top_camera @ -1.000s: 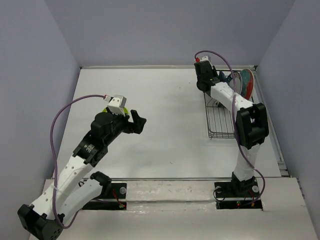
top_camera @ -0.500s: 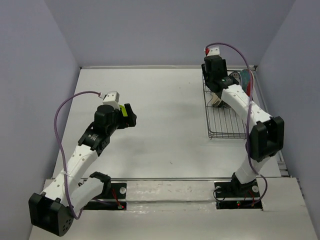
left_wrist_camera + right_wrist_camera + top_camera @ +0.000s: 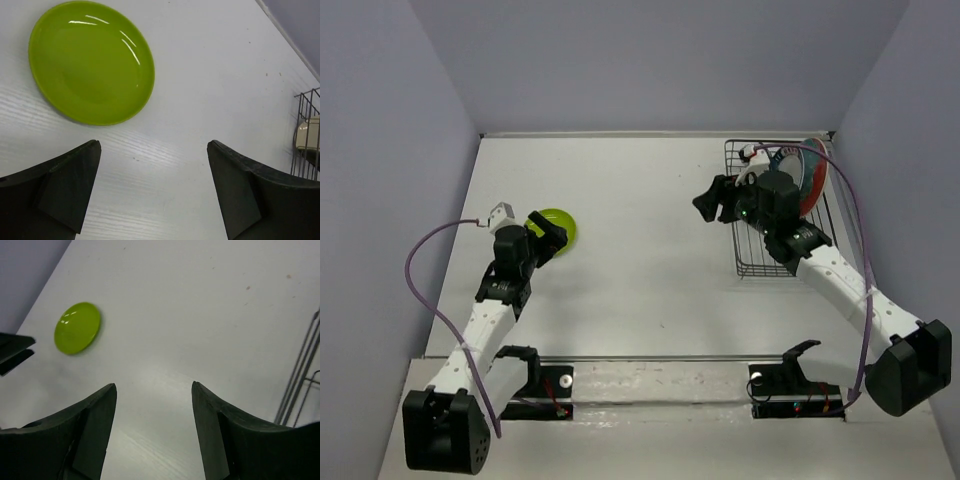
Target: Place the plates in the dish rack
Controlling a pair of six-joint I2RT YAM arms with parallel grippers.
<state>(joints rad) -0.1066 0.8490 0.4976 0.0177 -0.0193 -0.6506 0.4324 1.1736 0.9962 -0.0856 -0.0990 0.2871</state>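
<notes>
My left gripper needs to lower to the left in its wrist view next and turn to straddle the lime-green plate's near rim (image 3: 44,96), because the plate's rim is below it that way.
The lime-green plate (image 3: 563,222) lies flat on the table at the left; it also shows in the left wrist view (image 3: 90,62) and the right wrist view (image 3: 77,327). My left gripper (image 3: 549,241) is open and empty just short of the plate's near edge (image 3: 152,145). My right gripper (image 3: 710,203) is open and empty over bare table, left of the black wire dish rack (image 3: 760,252). The red-and-teal floral plate (image 3: 813,176) stands in the rack's far right. A cream plate (image 3: 306,134) sits in the rack. The other plates are hidden behind my right arm.
The rack stands along the table's right side, its wires at the edge of the left wrist view (image 3: 304,112) and the right wrist view (image 3: 299,374). Grey walls close in the table on the left, back and right.
My left arm has drawn back and left, uncovering the green plate on the table. My right arm has swung from the rack's far end out over the table to the left.
</notes>
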